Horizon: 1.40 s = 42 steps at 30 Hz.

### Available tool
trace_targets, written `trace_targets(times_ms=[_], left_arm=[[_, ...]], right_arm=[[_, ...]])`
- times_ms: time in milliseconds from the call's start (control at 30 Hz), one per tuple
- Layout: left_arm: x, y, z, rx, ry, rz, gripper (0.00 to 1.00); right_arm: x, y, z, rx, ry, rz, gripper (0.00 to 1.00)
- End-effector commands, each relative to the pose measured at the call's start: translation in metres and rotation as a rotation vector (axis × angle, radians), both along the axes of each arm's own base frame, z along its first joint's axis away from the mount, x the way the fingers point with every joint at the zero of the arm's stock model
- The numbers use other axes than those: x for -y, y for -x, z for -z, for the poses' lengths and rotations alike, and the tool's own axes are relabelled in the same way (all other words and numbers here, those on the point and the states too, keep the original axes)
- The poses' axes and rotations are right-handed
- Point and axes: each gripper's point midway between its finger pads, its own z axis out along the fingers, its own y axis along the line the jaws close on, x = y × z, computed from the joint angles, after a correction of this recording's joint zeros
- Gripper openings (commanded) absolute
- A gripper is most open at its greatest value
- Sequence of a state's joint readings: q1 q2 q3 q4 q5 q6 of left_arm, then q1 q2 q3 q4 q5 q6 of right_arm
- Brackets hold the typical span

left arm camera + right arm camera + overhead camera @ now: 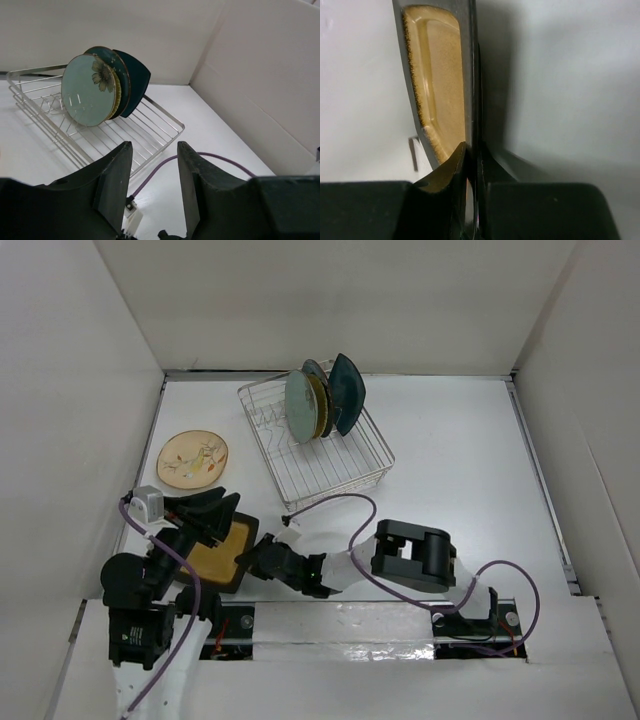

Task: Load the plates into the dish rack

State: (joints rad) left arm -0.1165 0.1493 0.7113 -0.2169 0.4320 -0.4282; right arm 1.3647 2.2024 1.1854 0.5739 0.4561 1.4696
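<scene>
My right gripper rises outward next, then lowers the mustard plate into the rack [345, 465] beside the pale green plate and releases it, since those wires are empty.
The silver wire dish rack [345, 465] stands at the back centre. Several plates stand upright in it: a pale green round one [299, 408] in front, a yellow woven one [320, 408], and a dark teal squarish one [348, 392] at the back. The tan round plate with a drawing [192, 460] lies flat on the table at the left. My right gripper [252, 558] is shut on the right rim of the mustard square black-rimmed plate [215, 552], also in the right wrist view [442, 85]. My left gripper [222, 508] is open and empty over that plate's far edge.
A purple cable [330, 502] loops across the table between the rack and the right arm; it also shows in the left wrist view [150, 176]. White walls enclose the table on three sides. The left wrist view shows the rack [160, 120] ahead.
</scene>
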Motion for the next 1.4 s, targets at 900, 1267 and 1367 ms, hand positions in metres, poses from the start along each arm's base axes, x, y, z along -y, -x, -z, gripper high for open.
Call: trace_targets(times_ms=[900,1267,1367], left_arm=[[0.0,0.002,-0.012,0.086,-0.051,0.003,0.45],[0.016,-0.02,0.032,0.024,-0.032,0.075,0.45],[0.011,-0.025,0.032,0.019,-0.019,0.039,0.45]], right_arm=[[0.164,-0.221,-0.347,1.052,0.461,0.499,0.0],[0.185,-0.319,-0.349,1.124,0.662,0.623,0.0],[0.184,-0.331,-0.332,1.126,0.723,0.624,0.0]])
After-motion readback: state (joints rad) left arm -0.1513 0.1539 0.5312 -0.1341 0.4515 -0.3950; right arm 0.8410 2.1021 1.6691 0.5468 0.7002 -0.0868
